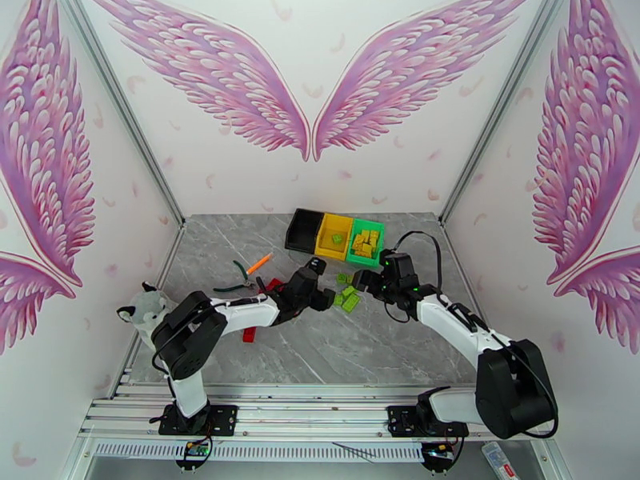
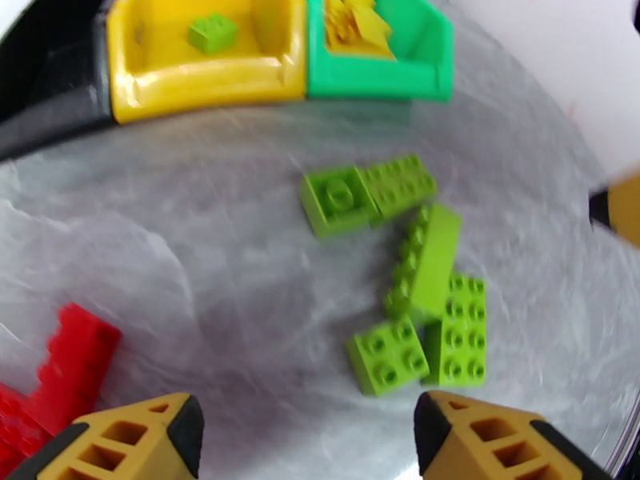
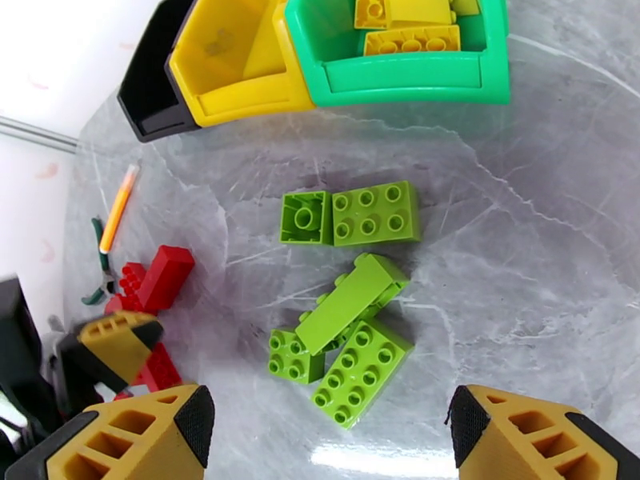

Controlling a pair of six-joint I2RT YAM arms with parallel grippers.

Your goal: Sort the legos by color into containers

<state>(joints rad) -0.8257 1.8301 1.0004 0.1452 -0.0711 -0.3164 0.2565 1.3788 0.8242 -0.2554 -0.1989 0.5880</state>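
Note:
The robot's left gripper will lower next and shift toward the right gripper, onto the uncovered small square light green lego, which lies below its open fingers.
Several light green legos [image 1: 348,296] lie in a loose cluster mid-table, with two side by side [image 3: 352,216] and others piled [image 3: 344,346]. Red legos [image 1: 272,286] sit to the left [image 2: 64,370]. The black bin [image 1: 304,228], yellow bin [image 1: 334,236] and green bin [image 1: 366,240] stand in a row at the back. One green brick [image 2: 212,32] lies in the yellow bin, and yellow bricks [image 3: 408,26] fill the green bin. My left gripper [image 2: 308,442] hovers open just left of the green cluster. On the cluster's right, my right gripper [image 3: 328,442] is open too, holding nothing.
Green-handled pliers [image 1: 244,274] lie left of the red bricks. One red brick [image 1: 252,334] sits apart under the left arm. A grey plush toy [image 1: 148,306] stands at the table's left edge. The two grippers are close together over the cluster.

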